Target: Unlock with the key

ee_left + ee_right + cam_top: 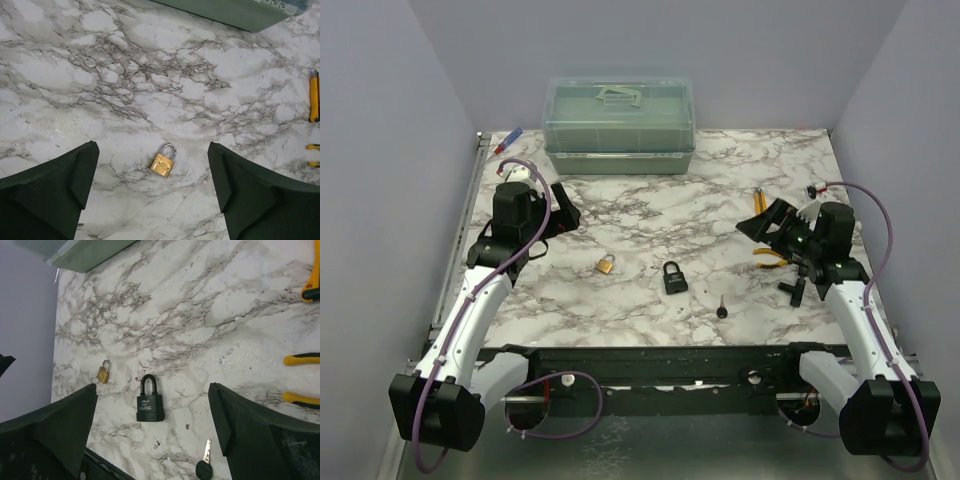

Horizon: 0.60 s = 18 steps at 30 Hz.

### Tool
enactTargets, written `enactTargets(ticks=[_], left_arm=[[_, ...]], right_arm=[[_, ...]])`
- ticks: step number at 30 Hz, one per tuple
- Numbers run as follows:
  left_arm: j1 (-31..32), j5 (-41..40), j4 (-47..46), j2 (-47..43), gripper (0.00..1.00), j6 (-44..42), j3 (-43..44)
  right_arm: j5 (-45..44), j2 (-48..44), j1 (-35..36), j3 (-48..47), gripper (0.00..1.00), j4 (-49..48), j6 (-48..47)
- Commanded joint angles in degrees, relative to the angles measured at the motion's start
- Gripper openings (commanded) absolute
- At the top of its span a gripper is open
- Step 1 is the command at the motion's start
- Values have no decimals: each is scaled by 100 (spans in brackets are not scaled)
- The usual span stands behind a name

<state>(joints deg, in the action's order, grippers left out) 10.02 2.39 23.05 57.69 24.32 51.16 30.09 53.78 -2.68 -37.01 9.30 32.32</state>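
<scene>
The key's round black head [722, 312] [204, 470] lies below my right gripper and back toward my base. Next, my right gripper will move its open fingers back that way and down to close on it.
The key [721, 307], with a round black head and a thin shaft, lies flat on the marble near the front edge; the right wrist view shows it [204, 464] at the bottom. The black padlock [674, 278] lies left of it, shackle closed, and shows in the right wrist view [150, 401]. The small brass padlock [606, 264] lies further left and shows in the left wrist view [164, 161]. My left gripper [563, 208] is open and empty at the left, up off the table. My right gripper [762, 224] is open and empty at the right, above the table.
A clear lidded plastic box [619, 126] stands at the back middle. Yellow-handled tools [761, 200] lie by the right gripper, and show in the right wrist view [300, 359]. A red and blue screwdriver [507, 141] lies at the back left. A black rail [660, 362] runs along the front edge.
</scene>
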Motion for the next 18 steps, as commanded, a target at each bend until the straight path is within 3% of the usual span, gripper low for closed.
enactTargets(ticks=[1,18], left_arm=[[58,169,93,39,98,-67,201],[261,-56,244,48,95,-58,236]], right_arm=[[-403,163,22,-305,100,985,-6],[-1238,98,182,-381,100,2249,247]])
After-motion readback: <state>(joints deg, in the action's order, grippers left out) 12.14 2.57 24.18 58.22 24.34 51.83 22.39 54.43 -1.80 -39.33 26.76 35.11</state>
